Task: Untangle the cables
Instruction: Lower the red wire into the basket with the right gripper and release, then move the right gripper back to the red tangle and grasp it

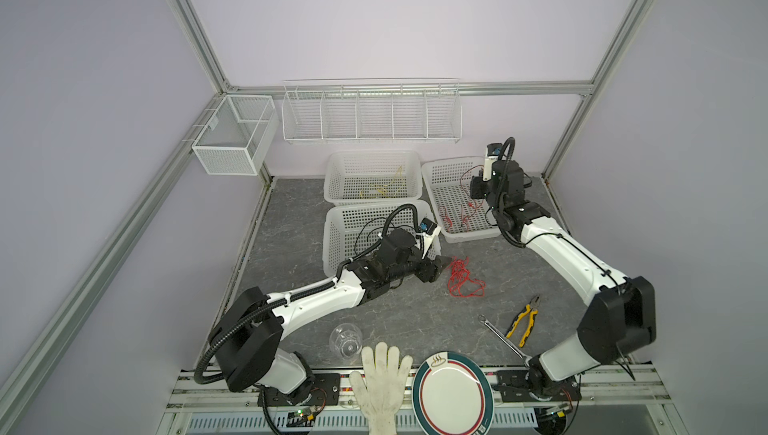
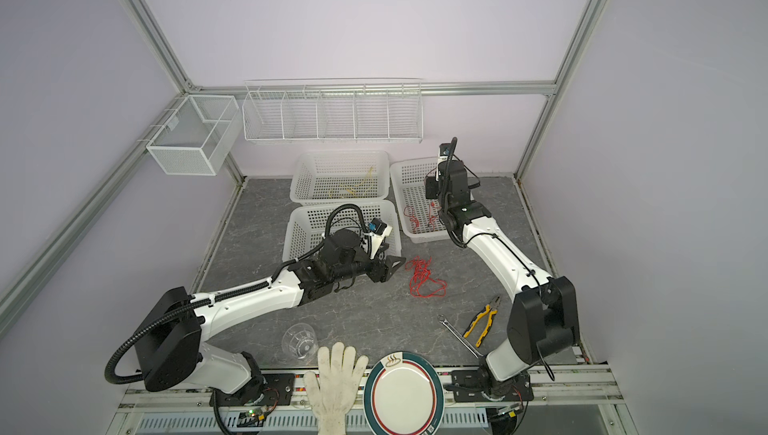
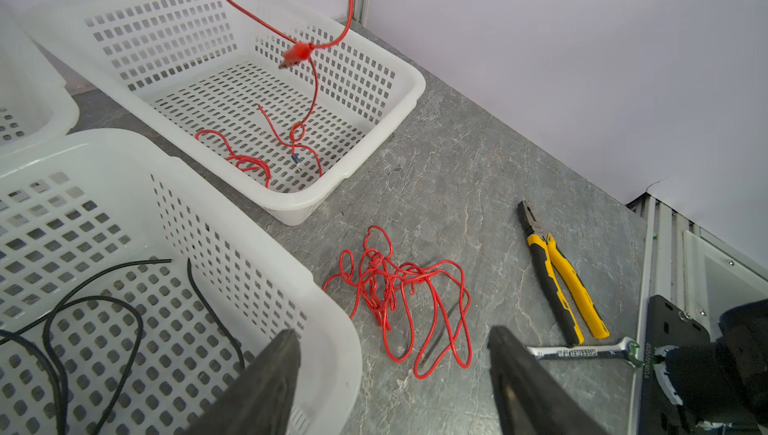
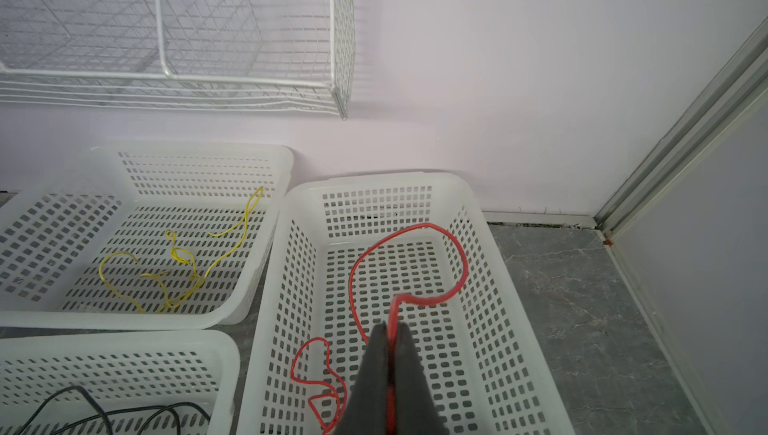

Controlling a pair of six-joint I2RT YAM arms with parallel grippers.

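The red cable's lower loops are already inside the white basket, so the robot's right gripper should next stay above the basket's bottom and open to let go of the cable.
My right gripper (image 4: 390,329) is shut on a red cable (image 4: 415,262) above the right white basket (image 4: 478,212). That cable hangs down with a red clip (image 3: 297,54), and its lower loops lie on the basket floor. A second red cable lies in a tangle (image 1: 463,277) on the grey table. My left gripper (image 3: 392,331) stands open and empty just left of the tangle, beside the near basket (image 3: 324,287). A black cable (image 3: 95,312) lies in that near basket. The yellow cable (image 4: 183,262) lies in the back basket.
Yellow-handled pliers (image 1: 525,320) and a wrench (image 1: 500,335) lie right of the tangle. A glass cup (image 1: 345,339), a white glove (image 1: 384,379) and a plate (image 1: 453,395) sit along the front edge. A wire shelf (image 1: 370,112) hangs on the back wall and a mesh box (image 1: 232,137) on the left wall.
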